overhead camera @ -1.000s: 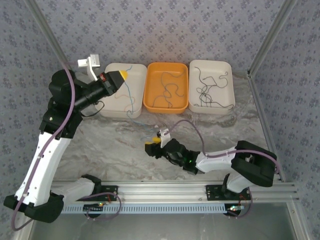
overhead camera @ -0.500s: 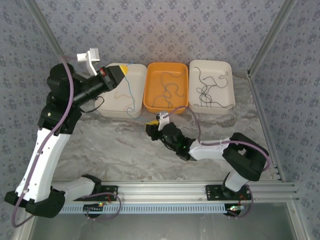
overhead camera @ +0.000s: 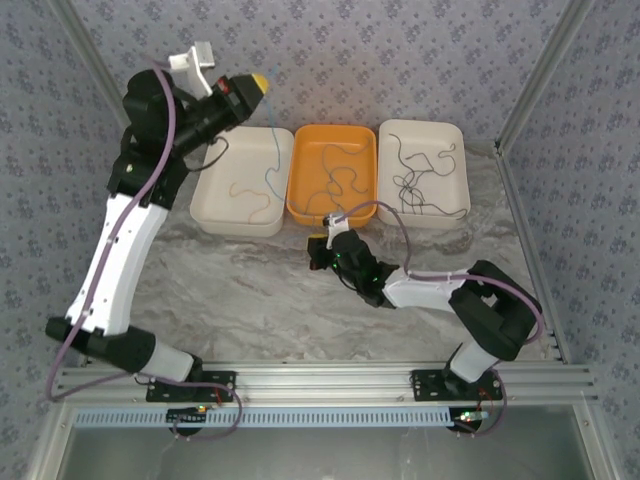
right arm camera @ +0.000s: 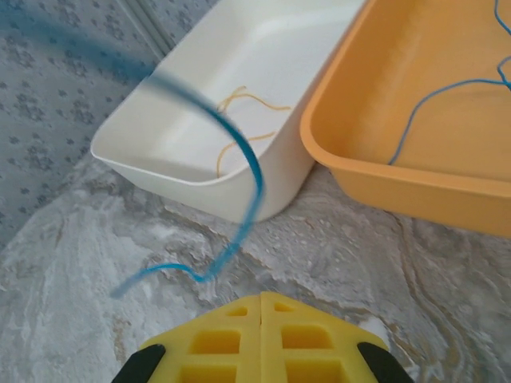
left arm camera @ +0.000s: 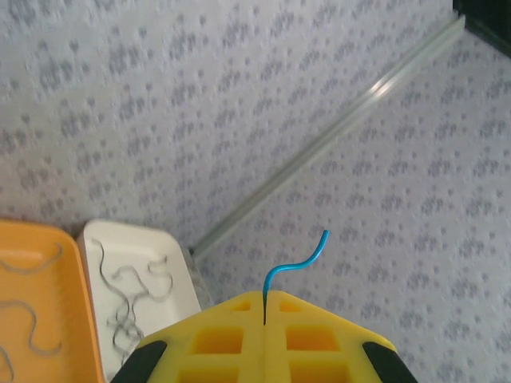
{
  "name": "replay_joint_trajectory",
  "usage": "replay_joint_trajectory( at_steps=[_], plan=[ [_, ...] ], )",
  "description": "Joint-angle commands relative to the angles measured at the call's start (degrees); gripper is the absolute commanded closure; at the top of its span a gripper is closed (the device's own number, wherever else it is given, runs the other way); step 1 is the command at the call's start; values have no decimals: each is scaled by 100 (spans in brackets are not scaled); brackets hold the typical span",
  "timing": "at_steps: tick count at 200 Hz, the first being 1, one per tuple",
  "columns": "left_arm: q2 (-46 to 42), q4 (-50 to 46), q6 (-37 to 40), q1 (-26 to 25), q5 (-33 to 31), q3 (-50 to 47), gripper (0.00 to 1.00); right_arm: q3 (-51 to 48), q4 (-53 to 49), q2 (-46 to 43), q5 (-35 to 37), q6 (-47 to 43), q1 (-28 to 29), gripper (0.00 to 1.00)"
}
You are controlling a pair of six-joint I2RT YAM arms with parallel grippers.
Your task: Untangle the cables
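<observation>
I will next swing my left gripper outward from above the table on my side of the trays to over the orange tray's bottom and release the blue cable, because blue cables already lie in the orange tray.
High over the table on my side of the trays, my left gripper (overhead camera: pixel 255 82) is shut on a blue cable (overhead camera: pixel 276 150) that hangs down toward the table. In the left wrist view, the blue cable's end (left arm camera: pixel 297 262) curls out from between the closed yellow jaws of the left gripper (left arm camera: pixel 264 294). My right gripper (overhead camera: pixel 318 250) sits low over the table before the orange tray (overhead camera: pixel 330 222). The right gripper (right arm camera: pixel 261 295) is shut with nothing between its jaws. The blurred blue cable (right arm camera: pixel 243 179) dangles just ahead of it, its tail hanging in the air.
A tan cable (overhead camera: pixel 245 190) lies in the left white tray (right arm camera: pixel 152 152). The orange tray (right arm camera: pixel 415 179) holds thin cables (overhead camera: pixel 335 175). The right white tray (overhead camera: pixel 420 224) holds a black tangle (overhead camera: pixel 415 190). Patterned walls enclose the marbled table (overhead camera: pixel 240 290).
The left arm rose up and forward, lifting the blue cable higher. The right gripper moved forward toward the trays and closed from open to shut.
</observation>
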Motion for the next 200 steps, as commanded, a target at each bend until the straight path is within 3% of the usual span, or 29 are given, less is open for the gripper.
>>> replay_joint_trajectory(
  at_steps=[1, 30, 66, 103, 127, 200],
  plan=[
    [659, 703, -106, 74, -299, 749, 100, 109, -704, -246, -142, -208, 7, 100],
    [1662, 1567, -503, 74, -255, 1084, 100, 246, -1261, -597, -155, -263, -230, 100],
    [2797, 1832, -969, -45, -26, 2053, 100, 551, -1732, -921, -524, -270, -948, 100],
    [4639, 449, -785, -277, -11, 4911, 100, 506, -2081, -1515, -837, -42, -1690, 98],
    [5841, 131, -1113, -268, -37, 6401, 100, 417, -2321, -1969, -995, 56, -2055, 96],
    [6536, 531, -1149, -396, 67, 6106, 100, 64, -2800, -3082, -1226, 111, -2609, 95]
  ],
)
